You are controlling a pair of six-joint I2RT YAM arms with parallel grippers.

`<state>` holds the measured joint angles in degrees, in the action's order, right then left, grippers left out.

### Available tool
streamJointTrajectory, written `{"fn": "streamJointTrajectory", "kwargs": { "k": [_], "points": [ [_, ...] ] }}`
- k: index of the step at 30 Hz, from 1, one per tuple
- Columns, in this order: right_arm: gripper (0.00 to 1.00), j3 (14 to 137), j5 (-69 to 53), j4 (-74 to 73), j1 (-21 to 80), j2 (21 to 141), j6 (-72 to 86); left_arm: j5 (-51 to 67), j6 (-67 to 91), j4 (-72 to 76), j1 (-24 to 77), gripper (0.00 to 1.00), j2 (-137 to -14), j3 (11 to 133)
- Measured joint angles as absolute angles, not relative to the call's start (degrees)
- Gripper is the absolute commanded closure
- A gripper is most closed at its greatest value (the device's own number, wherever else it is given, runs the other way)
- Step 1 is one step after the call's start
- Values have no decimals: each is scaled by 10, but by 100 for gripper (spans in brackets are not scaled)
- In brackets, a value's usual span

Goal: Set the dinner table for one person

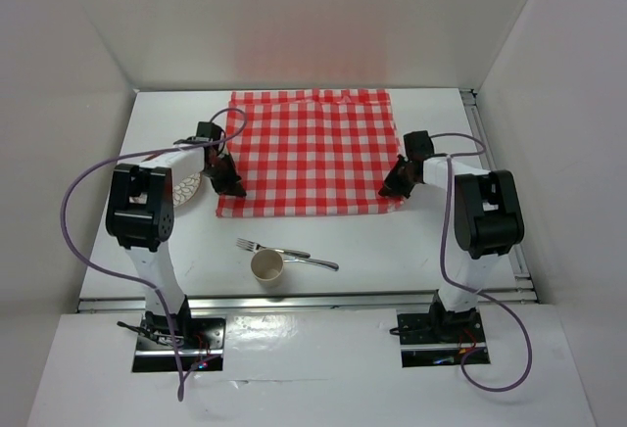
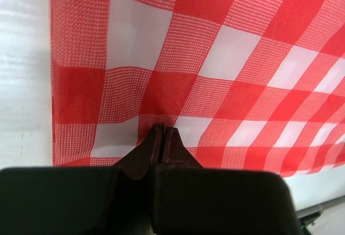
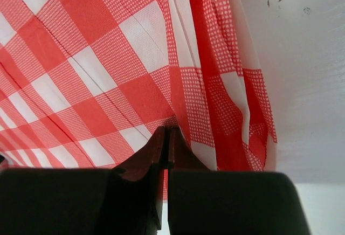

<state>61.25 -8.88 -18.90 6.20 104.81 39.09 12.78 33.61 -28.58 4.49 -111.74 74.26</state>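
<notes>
The cloth's near corner should be pulled back next by my right gripper and released on the bare tabletop, which is open between the gripper and the front edge.
A red-and-white checked cloth [image 1: 309, 153] lies spread on the white dinner table [image 1: 392, 241]. My left gripper [image 1: 230, 184] is shut on the cloth's near left corner, and its jaws are pressed together in the left wrist view [image 2: 163, 130] over the cloth [image 2: 215, 57]. My right gripper [image 1: 392, 187] is shut on the near right corner. In the right wrist view [image 3: 168, 130] the cloth [image 3: 108, 57] is bunched into folds beside the fingers.
A tan paper cup [image 1: 266, 266] stands near the front edge. A fork [image 1: 269, 248] and another metal utensil [image 1: 315, 261] lie beside it. A white patterned plate [image 1: 186, 190] sits at the left, partly hidden under my left arm. White walls enclose the table.
</notes>
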Motion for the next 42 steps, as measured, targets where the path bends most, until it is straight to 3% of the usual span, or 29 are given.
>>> {"fn": "streamJointTrajectory", "kwargs": {
  "k": [9, 24, 25, 26, 28, 29, 30, 32, 33, 39, 42],
  "points": [
    [100, 541, -111, -133, 66, 1002, 395, 68, 390, -263, 48, 100, -1033, 637],
    [99, 467, -92, -183, 93, 920, 408, 18, 399, -286, 41, 100, -1003, 617],
    [95, 471, -86, -190, 93, 920, 408, 15, 399, -293, 39, 100, -999, 617],
    [82, 477, -81, -199, 94, 920, 407, 11, 399, -300, 39, 100, -993, 617],
    [71, 495, -76, -225, 94, 920, 406, 7, 401, -315, 38, 88, -974, 618],
    [60, 513, -75, -244, 95, 920, 402, 2, 404, -327, 38, 83, -962, 622],
    [39, 532, -74, -255, 97, 918, 399, -2, 403, -338, 37, 75, -949, 629],
    [26, 583, -69, -278, 106, 906, 392, -14, 404, -364, 37, 67, -921, 662],
    [21, 613, -67, -284, 114, 898, 387, -19, 404, -375, 37, 62, -907, 683],
    [24, 739, -65, -286, 173, 832, 360, -32, 393, -388, 34, 62, -833, 790],
    [17, 742, -81, -287, 224, 802, 336, -31, 388, -390, 30, 60, -793, 794]
  ]
}}
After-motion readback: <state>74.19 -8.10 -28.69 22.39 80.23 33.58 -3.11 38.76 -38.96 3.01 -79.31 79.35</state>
